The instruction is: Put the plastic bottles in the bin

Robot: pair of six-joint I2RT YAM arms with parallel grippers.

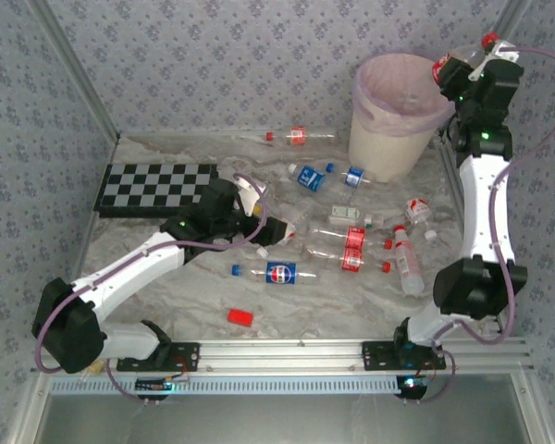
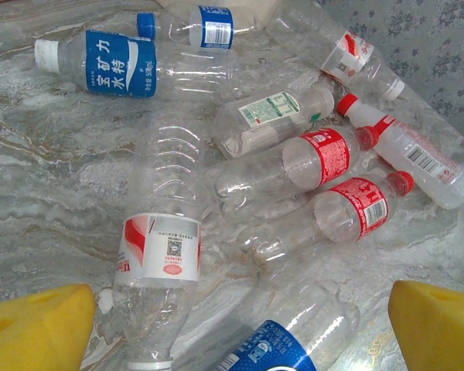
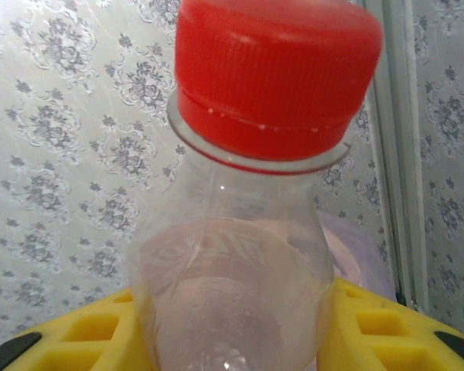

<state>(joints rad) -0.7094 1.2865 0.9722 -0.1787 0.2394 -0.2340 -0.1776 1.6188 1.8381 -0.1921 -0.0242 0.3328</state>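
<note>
The red-capped bottle (image 3: 232, 286) goes outward and down in my right gripper over the pink-lined opening of the bin next for release, as it still hangs too high and short of the bin.
The cream bin (image 1: 385, 148) with a pink liner stands at the back right. My right gripper (image 1: 462, 67) hangs level with the bin's right rim, shut on a clear red-capped bottle (image 3: 232, 286), whose cap (image 3: 277, 73) points up between the yellow fingers (image 3: 394, 332). Several bottles lie on the marble table: two red-labelled ones (image 1: 352, 248), a blue-labelled one (image 1: 279, 273), and two blue ones (image 1: 307, 177) near the bin. My left gripper (image 1: 262, 222) is open low over the pile, with its fingers (image 2: 39, 325) on either side of a white-and-red-labelled bottle (image 2: 161, 247) and the blue-labelled bottle (image 2: 282, 348).
A chessboard (image 1: 157, 188) lies at the back left. A small red block (image 1: 240, 316) sits near the front edge. One more red-labelled bottle (image 1: 296, 137) lies along the back wall. Metal frame posts and wallpapered walls close in the table.
</note>
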